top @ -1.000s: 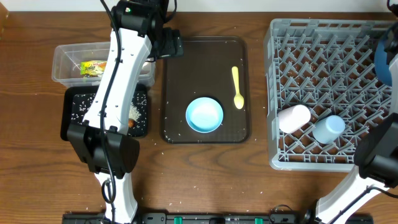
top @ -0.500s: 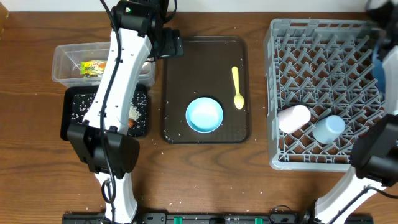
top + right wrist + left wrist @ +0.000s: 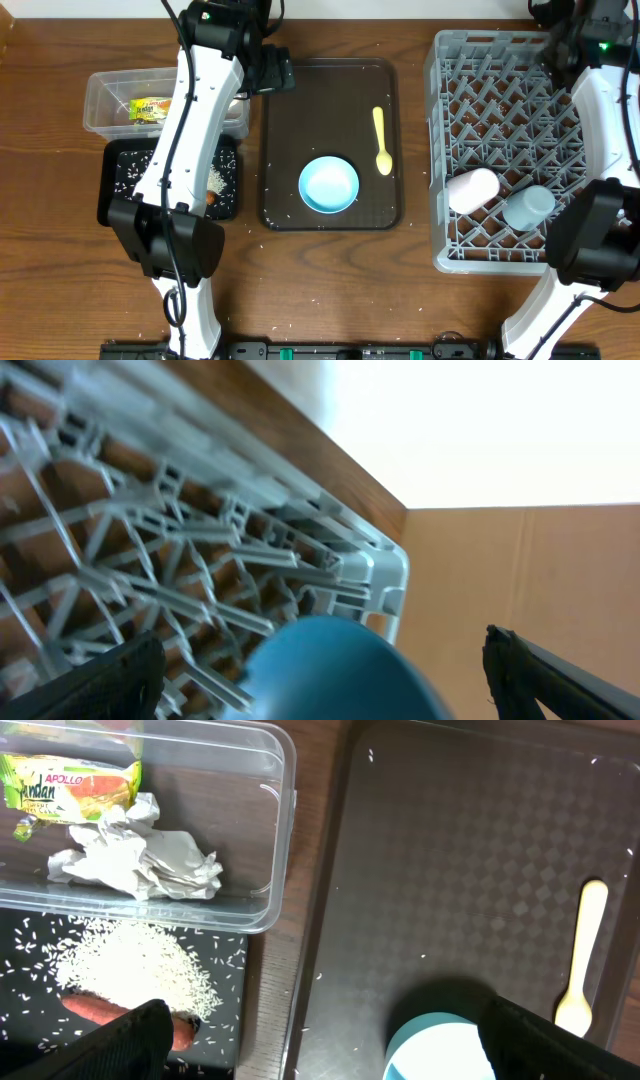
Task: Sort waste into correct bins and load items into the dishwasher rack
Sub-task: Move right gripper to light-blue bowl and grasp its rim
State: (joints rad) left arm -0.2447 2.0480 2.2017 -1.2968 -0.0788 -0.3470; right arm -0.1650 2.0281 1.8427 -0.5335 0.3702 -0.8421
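Note:
The plate stands in the rack. My right gripper should move back across and then down onto the spoon-side rim of the pale blue bowl.
My right gripper is open over the far right corner of the grey dishwasher rack. The dark blue plate stands between its spread fingers, touching neither. In the overhead view my right arm hides the plate. The rack holds a pinkish-white cup and a light blue cup. My left gripper hangs open and empty between the bins and the pale blue bowl. The yellow spoon lies beside the bowl.
The clear tub holds the wrapper and crumpled paper. The black tray holds rice and the sausage. Bowl and spoon lie on a brown serving tray. A cardboard box stands beyond the rack.
My right gripper has opened and let go of the plate in the rack. The right arm has swung to the left. The left arm has not moved.

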